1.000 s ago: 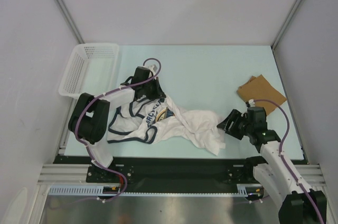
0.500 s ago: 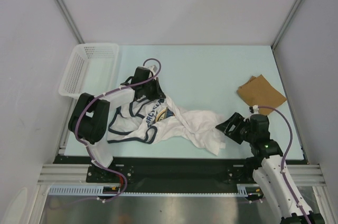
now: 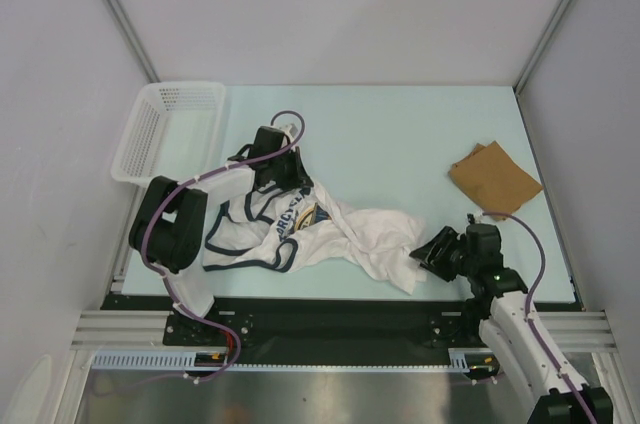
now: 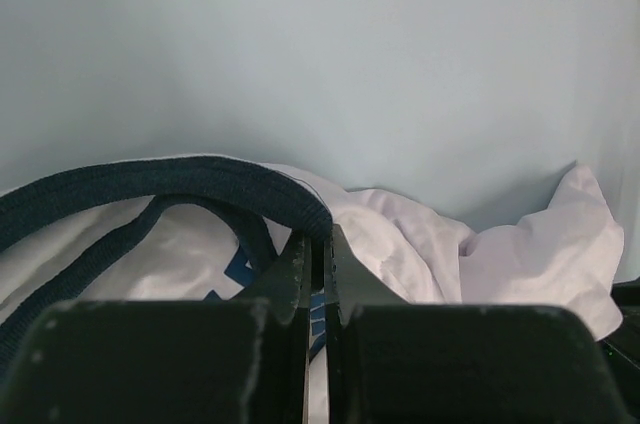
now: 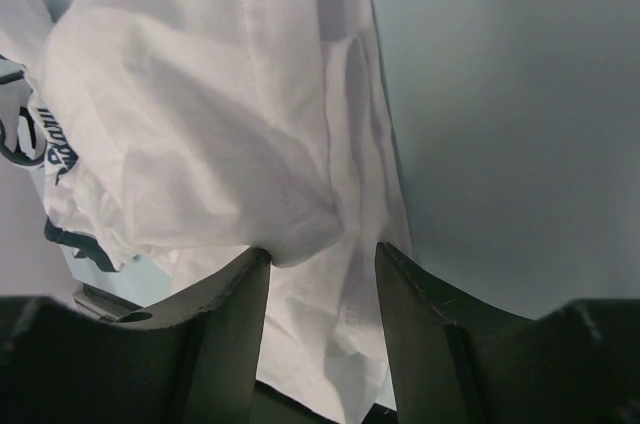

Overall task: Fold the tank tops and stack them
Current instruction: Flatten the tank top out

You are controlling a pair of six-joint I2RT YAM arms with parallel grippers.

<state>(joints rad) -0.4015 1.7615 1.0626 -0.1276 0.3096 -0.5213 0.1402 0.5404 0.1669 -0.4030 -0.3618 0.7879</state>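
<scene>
The navy trim (image 4: pixel 230 182) goes up and outward in my left gripper next, then down to its release by the table's far edge, as the white cloth lies crumpled.
The white tank top (image 3: pixel 340 229) lies crumpled across the near half of the table, navy trim and chest print to the left. My left gripper (image 3: pixel 283 182) is shut on its navy trim (image 4: pixel 230 182), and in the left wrist view the left gripper (image 4: pixel 320 239) pinches the band's edge. At the cloth's right end my right gripper (image 3: pixel 428 248) stands open. In the right wrist view the right gripper (image 5: pixel 322 249) has a fold of the white tank top (image 5: pixel 200 94) between its fingers. The tan tank top (image 3: pixel 495 179) lies folded flat at the right.
A white lattice basket (image 3: pixel 165 129) stands at the table's far left corner. The table's near edge and black rail (image 3: pixel 330 309) run just below the white cloth. Grey walls close in both sides.
My right gripper has shifted a little toward the near edge and onto the cloth's right end, and its jaws have narrowed. The left arm and the cloth have stayed still.
</scene>
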